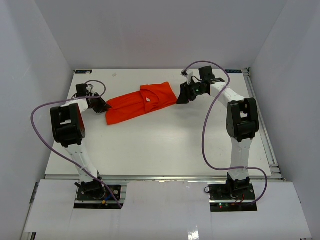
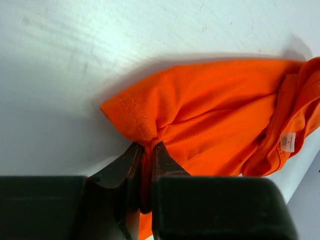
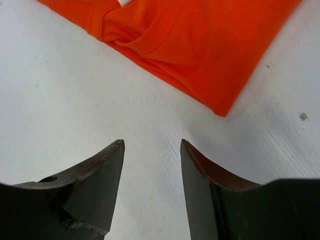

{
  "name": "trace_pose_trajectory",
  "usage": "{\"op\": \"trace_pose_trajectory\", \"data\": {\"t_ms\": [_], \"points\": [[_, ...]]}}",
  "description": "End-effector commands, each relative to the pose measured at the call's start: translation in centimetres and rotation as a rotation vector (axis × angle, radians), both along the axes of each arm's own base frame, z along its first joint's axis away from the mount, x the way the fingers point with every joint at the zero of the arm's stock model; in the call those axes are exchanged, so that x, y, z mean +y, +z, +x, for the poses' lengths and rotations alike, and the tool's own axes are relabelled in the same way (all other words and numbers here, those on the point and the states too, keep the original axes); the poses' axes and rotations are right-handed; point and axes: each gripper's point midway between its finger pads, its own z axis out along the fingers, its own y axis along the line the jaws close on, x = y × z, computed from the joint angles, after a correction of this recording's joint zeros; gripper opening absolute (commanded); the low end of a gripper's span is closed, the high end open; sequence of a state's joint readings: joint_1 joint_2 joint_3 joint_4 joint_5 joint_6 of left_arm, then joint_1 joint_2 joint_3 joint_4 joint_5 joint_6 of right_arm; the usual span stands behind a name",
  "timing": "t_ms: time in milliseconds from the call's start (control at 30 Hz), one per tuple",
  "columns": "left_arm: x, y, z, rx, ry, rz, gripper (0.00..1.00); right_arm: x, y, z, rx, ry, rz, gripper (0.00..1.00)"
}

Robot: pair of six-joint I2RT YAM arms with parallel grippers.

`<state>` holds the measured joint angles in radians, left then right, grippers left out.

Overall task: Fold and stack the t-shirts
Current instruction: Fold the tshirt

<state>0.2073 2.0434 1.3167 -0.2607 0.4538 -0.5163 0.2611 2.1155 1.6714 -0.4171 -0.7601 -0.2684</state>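
Observation:
I will next carry the pinched corner of the t-shirt with my left gripper to the t-shirt's other end (image 1: pixel 161 90) and release it, as that lies outward and to the gripper's right in the top view.
An orange-red t-shirt (image 1: pixel 140 103) lies folded lengthwise in a long strip on the far half of the white table (image 1: pixel 160 150). My left gripper (image 1: pixel 106 106) sits at the strip's left end, shut on a pinch of the t-shirt (image 2: pixel 210 120) near its hemmed corner. In the left wrist view the cloth is squeezed between the two dark fingers (image 2: pixel 127 165). My right gripper (image 1: pixel 179 98) hovers just off the strip's right end, open, with only bare table between its fingertips. The t-shirt (image 3: pixel 200 45) corner lies a short way ahead of the right gripper (image 3: pixel 152 145).
White walls enclose the table on three sides. A purple cable (image 1: pixel 207 125) loops off each arm. A metal rail (image 1: pixel 260 120) runs along the table's right edge.

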Motion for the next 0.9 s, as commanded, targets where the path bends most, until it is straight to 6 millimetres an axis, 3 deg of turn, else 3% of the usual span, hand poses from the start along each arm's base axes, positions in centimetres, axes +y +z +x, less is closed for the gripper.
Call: {"op": "trace_pose_trajectory", "data": {"t_ms": [0, 100, 133, 167, 267, 400, 533, 667, 767, 833, 867], "points": [[0.2, 2.0, -2.0, 0.007, 0.004, 0.048, 0.08, -0.9, 2.7, 1.3, -0.113, -0.028, -0.024, 0.56], [0.1, 3.5, -3.3, -0.017, 0.001, 0.061, 0.08, -1.5, 2.0, 3.3, -0.152, -0.094, -0.074, 0.63], [-0.1, 3.0, -4.3, 0.002, 0.0, 0.06, 0.08, -1.3, 3.1, 4.7, -0.177, -0.122, -0.066, 0.65], [-0.2, 3.1, -4.8, 0.005, -0.005, 0.064, 0.08, -1.2, 2.0, 5.4, -0.149, -0.138, -0.065, 0.66], [-0.2, 4.0, -6.3, 0.005, 0.003, 0.075, 0.08, -0.1, 1.9, 7.5, -0.088, -0.185, -0.029, 0.68], [-0.1, 6.2, -6.9, -0.007, 0.028, 0.086, 0.08, 1.2, 1.9, 8.3, -0.065, -0.18, 0.022, 0.69], [-0.5, 9.5, -5.8, -0.057, 0.054, 0.042, 0.08, 1.7, 2.5, 8.6, -0.092, -0.172, 0.051, 0.7], [-2.2, 12.3, -3.7, -0.106, 0.033, -0.003, 0.08, 1.7, 2.5, 8.6, -0.093, -0.173, 0.059, 0.7], [-4.1, 12.7, -2.5, -0.102, -0.001, -0.043, 0.08, 1.7, 2.7, 8.1, -0.09, -0.173, 0.067, 0.7], [-5.8, 14.0, -1.3, -0.128, -0.032, -0.058, 0.08, 1.7, 3.1, 7.9, -0.103, -0.173, 0.072, 0.7], [-6.4, 13.6, -0.8, -0.113, -0.044, -0.064, 0.08, 1.6, 3.3, 7.8, -0.109, -0.174, 0.073, 0.7]]}}
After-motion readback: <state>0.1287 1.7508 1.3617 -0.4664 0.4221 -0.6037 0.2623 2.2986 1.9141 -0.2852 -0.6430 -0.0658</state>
